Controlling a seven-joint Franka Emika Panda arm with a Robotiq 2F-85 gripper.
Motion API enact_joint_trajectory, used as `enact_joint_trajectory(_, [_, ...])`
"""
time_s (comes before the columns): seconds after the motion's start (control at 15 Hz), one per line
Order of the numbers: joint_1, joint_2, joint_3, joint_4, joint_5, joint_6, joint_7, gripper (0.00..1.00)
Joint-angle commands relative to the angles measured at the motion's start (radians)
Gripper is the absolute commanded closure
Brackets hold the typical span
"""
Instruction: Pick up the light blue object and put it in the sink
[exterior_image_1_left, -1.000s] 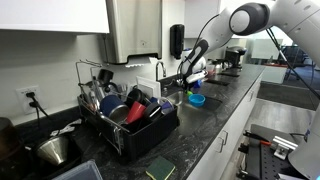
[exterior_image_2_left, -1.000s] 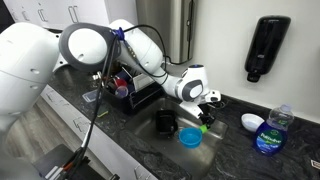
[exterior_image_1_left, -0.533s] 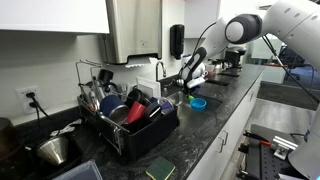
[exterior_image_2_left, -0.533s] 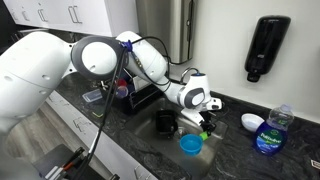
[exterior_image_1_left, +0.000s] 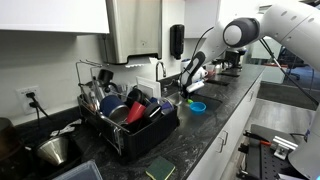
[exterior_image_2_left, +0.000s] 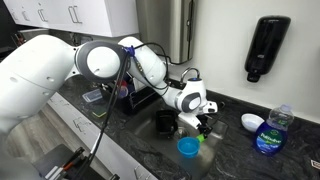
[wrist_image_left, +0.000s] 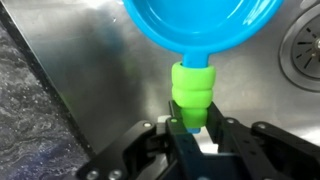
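Note:
The scoop still hangs above the bare steel beside the drain, so I will next lower my gripper into the sink basin and release the light blue handle.
The light blue object is a small bowl-shaped scoop (wrist_image_left: 200, 25) with a light blue handle (wrist_image_left: 193, 92). My gripper (wrist_image_left: 192, 128) is shut on the light blue handle and holds the scoop over the steel sink (wrist_image_left: 90, 70). In both exterior views the scoop (exterior_image_1_left: 198, 106) (exterior_image_2_left: 189, 147) hangs just below the gripper (exterior_image_1_left: 190, 90) (exterior_image_2_left: 201, 128) over the sink basin (exterior_image_2_left: 165, 122).
A dish rack (exterior_image_1_left: 125, 115) full of cups and bowls stands beside the sink. A soap bottle (exterior_image_2_left: 270, 130) and a small white bowl (exterior_image_2_left: 252, 122) sit on the dark counter. The sink drain (wrist_image_left: 305, 50) shows at the right of the wrist view.
The gripper with the scoop has moved lower and closer to the sink basin. Its hold on the light blue handle is unchanged.

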Motion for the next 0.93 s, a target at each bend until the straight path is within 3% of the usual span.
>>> enact_joint_trajectory(0.0, [-0.022,-0.008,0.041,-0.029,0.005,0.071,-0.08,0.93])
enact_joint_trajectory(0.53, [-0.064,0.018,0.111,-0.041,0.008,0.163,-0.22,0.93])
enact_joint_trajectory(0.87, [-0.091,0.028,0.139,-0.032,0.011,0.162,-0.275,0.93])
